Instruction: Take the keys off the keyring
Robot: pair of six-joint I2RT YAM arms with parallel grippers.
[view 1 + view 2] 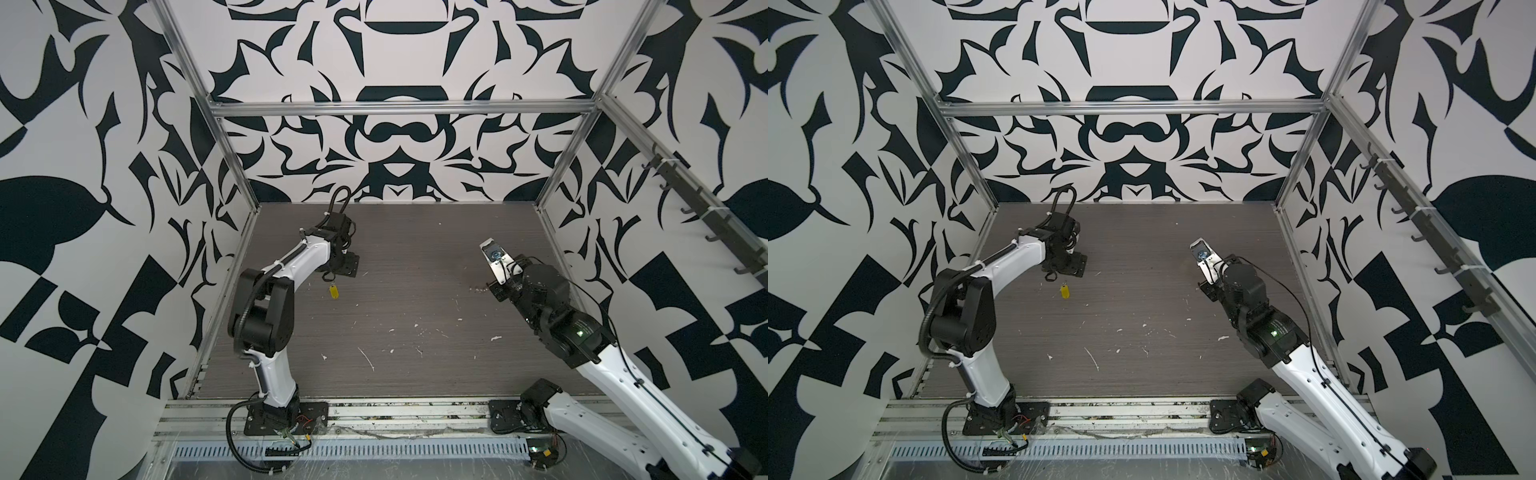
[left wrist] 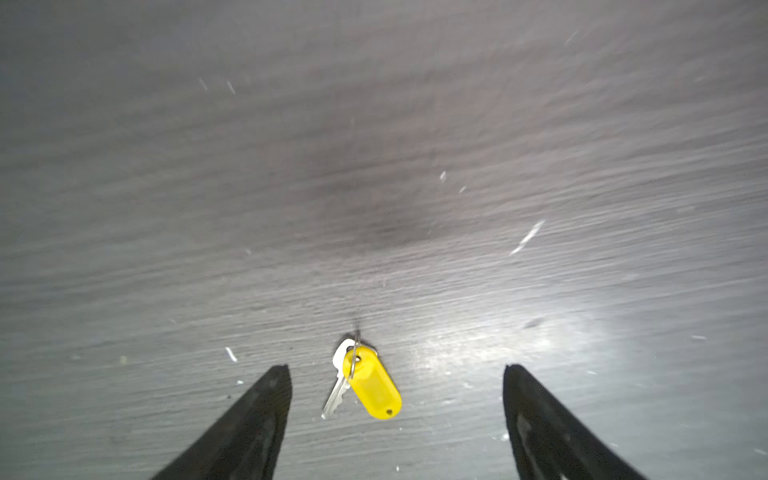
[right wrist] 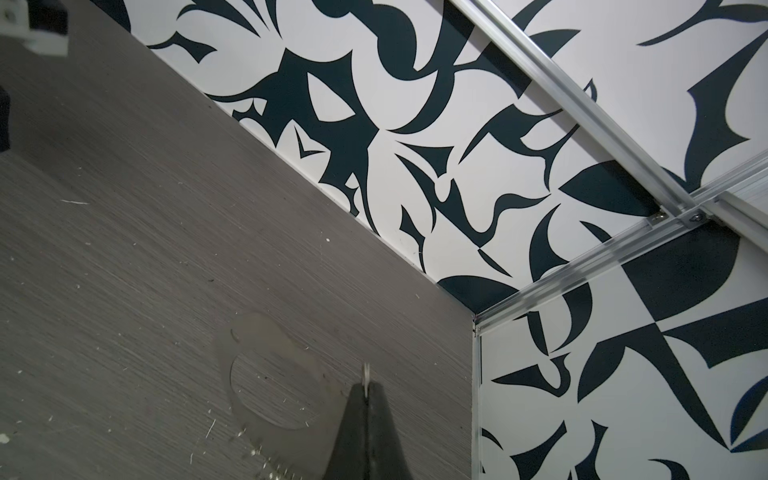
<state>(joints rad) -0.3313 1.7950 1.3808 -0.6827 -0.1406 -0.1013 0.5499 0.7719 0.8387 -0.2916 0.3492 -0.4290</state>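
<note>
I will lower my right gripper, put the keyring on the open tabletop and let go of its thin pale edge, because that clear wood is below the gripper.
The keys (image 2: 373,386), a yellow oblong tag with a small silvery key on a thin wire loop, show between the wide-apart fingers of my open left gripper (image 2: 395,368), touching neither finger. In both top views the yellow tag (image 1: 333,291) (image 1: 1064,290) is just in front of the left arm's downward-pointing wrist; I cannot tell whether it rests on the table. My right gripper (image 3: 366,384) is shut, a thin pale sliver poking out of its tips. That sliver is the edge of the large keyring it holds, which shows as a faint pale ring with small silvery bits along its rim.
The dark wood-grain table (image 1: 415,299) carries scattered white scraps (image 1: 368,359). Patterned walls and an aluminium frame (image 1: 399,109) box it in. A rail of hooks (image 1: 706,216) runs along the right wall. The right arm (image 1: 540,299) stands near the right wall.
</note>
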